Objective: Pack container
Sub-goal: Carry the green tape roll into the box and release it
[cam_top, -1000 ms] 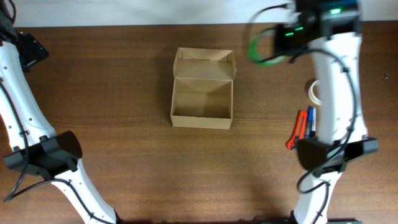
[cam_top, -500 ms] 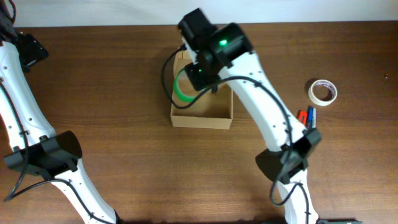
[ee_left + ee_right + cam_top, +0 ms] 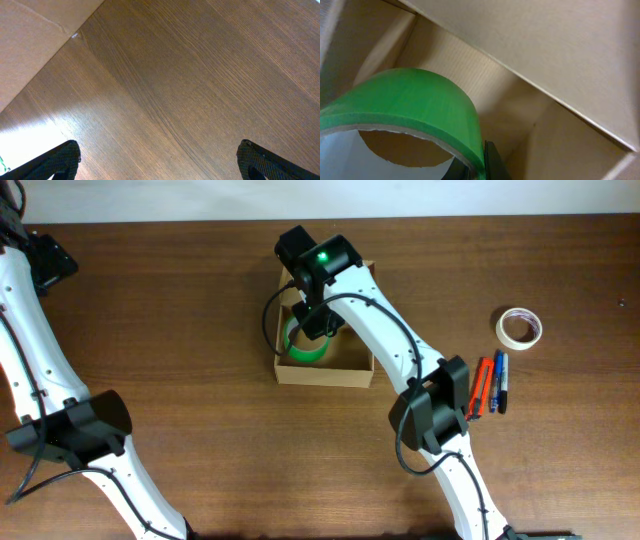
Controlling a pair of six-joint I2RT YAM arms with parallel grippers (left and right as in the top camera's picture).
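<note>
Next, my right gripper will move deeper down into the box, toward the bottom of the box beneath the green tape roll [image 3: 304, 347], to release the roll's rim, because the roll still hangs raised.
The container [image 3: 325, 373] is an open tan cardboard box at the table's middle back, its flap lid folded back. My right gripper [image 3: 318, 322] reaches down into it, shut on the rim of a green tape roll [image 3: 304, 347] that hangs inside the box at its left half. In the right wrist view the green roll [image 3: 410, 100] fills the lower left, pinched by my gripper [image 3: 479, 166], with the box's inner walls [image 3: 545, 60] close around. My left gripper [image 3: 157, 152] is open and empty over bare wood at the far left.
A white tape roll [image 3: 519, 327] lies at the right back. A red-orange utility knife and two pens [image 3: 487, 386] lie beside the right arm's elbow. The left arm [image 3: 40, 370] runs along the left edge. A white surface [image 3: 30, 40] shows beyond the table edge.
My right arm swung from the back right over to the box with the green tape roll and lowered it inside. The left arm has not moved.
</note>
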